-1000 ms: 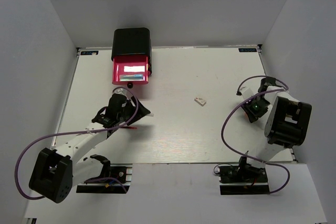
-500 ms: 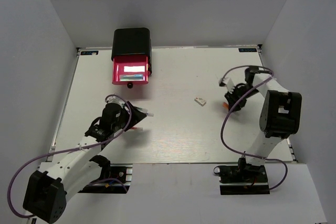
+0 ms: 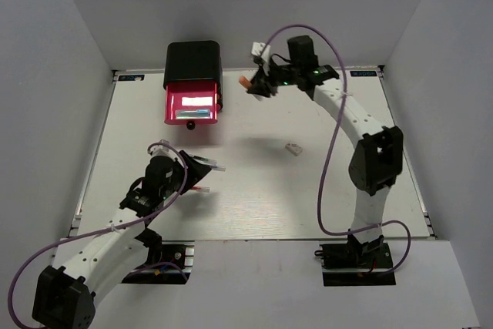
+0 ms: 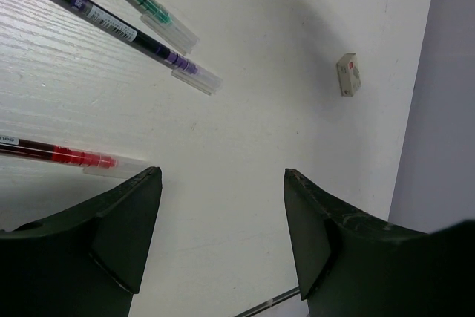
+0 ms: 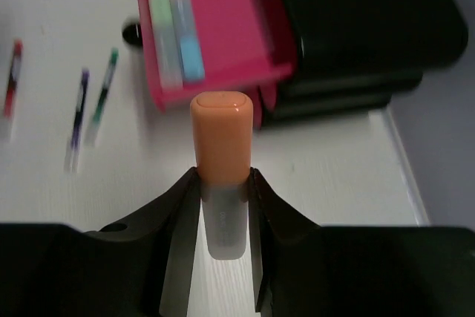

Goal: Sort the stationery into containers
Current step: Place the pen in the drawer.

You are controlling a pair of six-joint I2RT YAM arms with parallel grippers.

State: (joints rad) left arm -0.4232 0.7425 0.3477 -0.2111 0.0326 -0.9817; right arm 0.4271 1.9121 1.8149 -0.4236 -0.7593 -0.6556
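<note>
The free space by the bars, on the drawer's bare bottom, is below my right gripper and to its left in the top view. I will move my right gripper across and down onto it.
A short orange bar with a frosted end (image 5: 220, 139) stands between my right gripper's (image 5: 222, 176) jaws, which are shut on it. It hangs beside the open pink drawer (image 5: 223, 35) of the black cabinet (image 3: 192, 59). A mint-green bar (image 5: 163, 35) and a light-blue bar (image 5: 187, 38) lie in that drawer. My left gripper (image 4: 223, 176) is open and empty over the table, next to a red pen (image 4: 67, 157), a purple pen (image 4: 126, 31) and a green pen (image 4: 145, 5). A small white eraser (image 3: 293, 148) lies mid-table.
The drawer's black knob (image 3: 190, 124) points toward the arms. White walls enclose the table on three sides. The right arm (image 3: 350, 117) stretches across the back right of the table, its purple cable looping above it.
My right arm has swung from the table's right side to the back beside the cabinet, carrying the orange bar. My left gripper has drawn back slightly toward the front left, still beside the pens.
</note>
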